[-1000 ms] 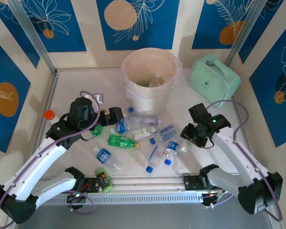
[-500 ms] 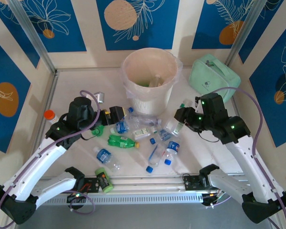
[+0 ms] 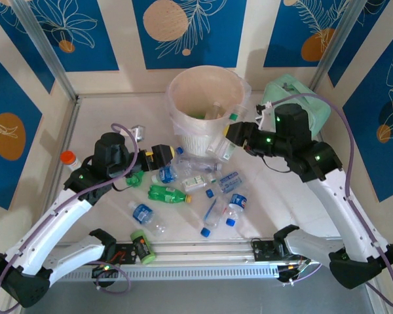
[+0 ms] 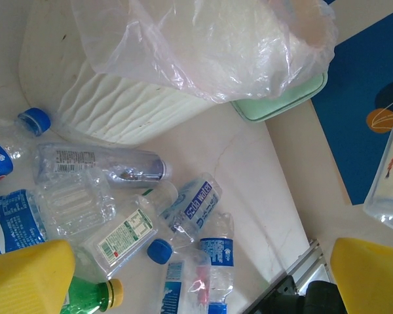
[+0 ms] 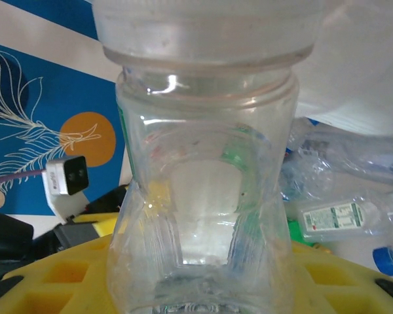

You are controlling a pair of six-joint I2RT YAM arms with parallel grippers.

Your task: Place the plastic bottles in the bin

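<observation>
The right gripper's bottle goes up and outward over the bin's opening [image 3: 209, 98] next for release, since it still hangs outside the bin's rim and the opening lies outward.
The bin [image 3: 206, 124], a cream wastebasket with a white bag liner, stands at the back centre and holds a few bottles. My right gripper [image 3: 238, 135] is shut on a clear plastic bottle [image 3: 224, 145] and holds it in the air against the bin's right side. In the right wrist view that bottle [image 5: 206, 196] sits between the yellow fingers [image 5: 59, 281]. My left gripper [image 3: 166, 157] hangs open left of the bin, over loose bottles [image 4: 193, 206], with nothing between its yellow fingers [image 4: 26, 278]. Several more bottles [image 3: 230, 181] lie in front of the bin, among them a green one [image 3: 167, 193].
A mint-green case [image 3: 314, 111] sits at the back right, partly behind my right arm. An orange-capped jar [image 3: 67, 157] stands at the left wall. A green can [image 3: 141, 246] lies by the front rail. Blue-capped bottles [image 3: 205, 231] dot the table.
My right gripper has lifted a clear bottle off the table and carried it up and left to the bin's side. The left arm has barely moved.
</observation>
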